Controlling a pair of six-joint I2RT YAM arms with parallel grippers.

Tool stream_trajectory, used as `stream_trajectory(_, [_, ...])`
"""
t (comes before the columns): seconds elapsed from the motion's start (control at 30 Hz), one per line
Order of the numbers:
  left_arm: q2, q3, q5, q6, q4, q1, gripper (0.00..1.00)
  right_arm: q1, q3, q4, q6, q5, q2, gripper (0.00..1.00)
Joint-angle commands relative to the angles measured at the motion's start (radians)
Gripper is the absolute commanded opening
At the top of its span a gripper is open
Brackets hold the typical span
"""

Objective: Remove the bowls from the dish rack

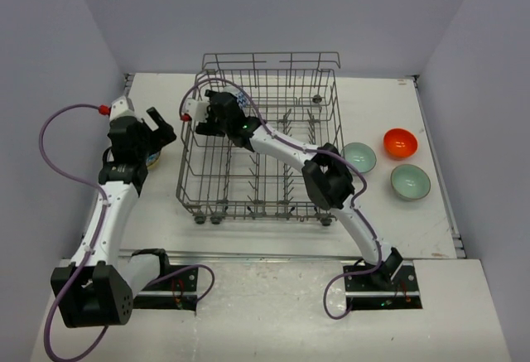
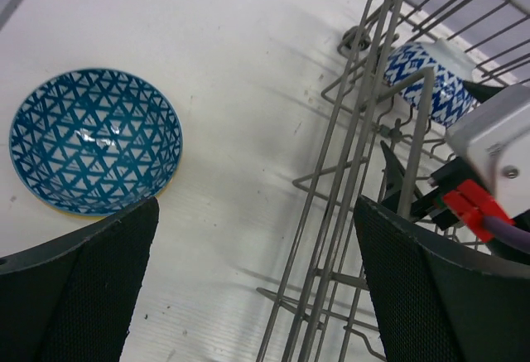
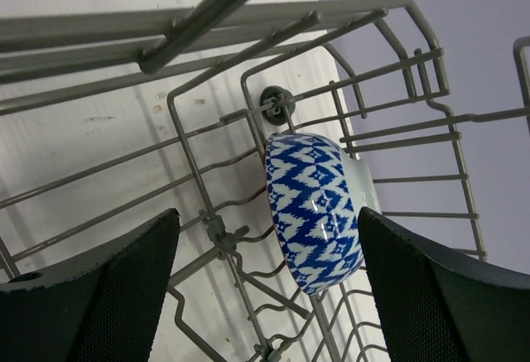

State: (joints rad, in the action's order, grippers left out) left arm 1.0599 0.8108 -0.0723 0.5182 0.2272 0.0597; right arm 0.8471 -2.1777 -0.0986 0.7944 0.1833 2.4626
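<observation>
The bowl sits nearer one finger, so my right gripper should shift outward and toward the right in the top view to close over the zigzag bowl's rim (image 1: pixel 241 102) (image 3: pixel 300 277).
The grey wire dish rack (image 1: pixel 263 186) stands mid-table. A blue-and-white zigzag bowl (image 3: pixel 319 209) stands on edge among the tines at its back left corner; it also shows in the top view (image 1: pixel 241 99) and the left wrist view (image 2: pixel 426 80). My right gripper (image 3: pixel 269 296) is open inside the rack, and the bowl lies beyond its fingertips, nearer the right one, not gripped. My left gripper (image 2: pixel 252 296) is open and empty over the table at the rack's left side. A blue triangle-patterned bowl (image 2: pixel 95 140) sits on the table below it.
Two pale mint bowls (image 1: pixel 358 156) (image 1: pixel 410 181) and an orange-red bowl (image 1: pixel 399 141) sit on the table right of the rack. The rack's tall wire side (image 2: pixel 364 171) is close to my left gripper. The right arm crosses over the rack.
</observation>
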Motion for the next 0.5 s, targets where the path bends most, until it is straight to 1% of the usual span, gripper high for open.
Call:
stream_trajectory(0.0, [-0.032, 0.065, -0.055, -0.047, 0.009, 0.008, 1.00, -0.017, -0.008, 0.016, -0.018, -0.015, -0.005, 0.88])
stream_trajectory(0.33, [-0.047, 0.059, -0.052, -0.046, 0.026, 0.006, 1.00, -0.052, -0.063, 0.000, 0.011, -0.008, 0.033, 0.88])
stream_trajectory(0.47, [-0.044, 0.060, -0.052, -0.047, 0.021, 0.006, 1.00, -0.071, -0.059, 0.020, 0.012, -0.002, 0.038, 0.88])
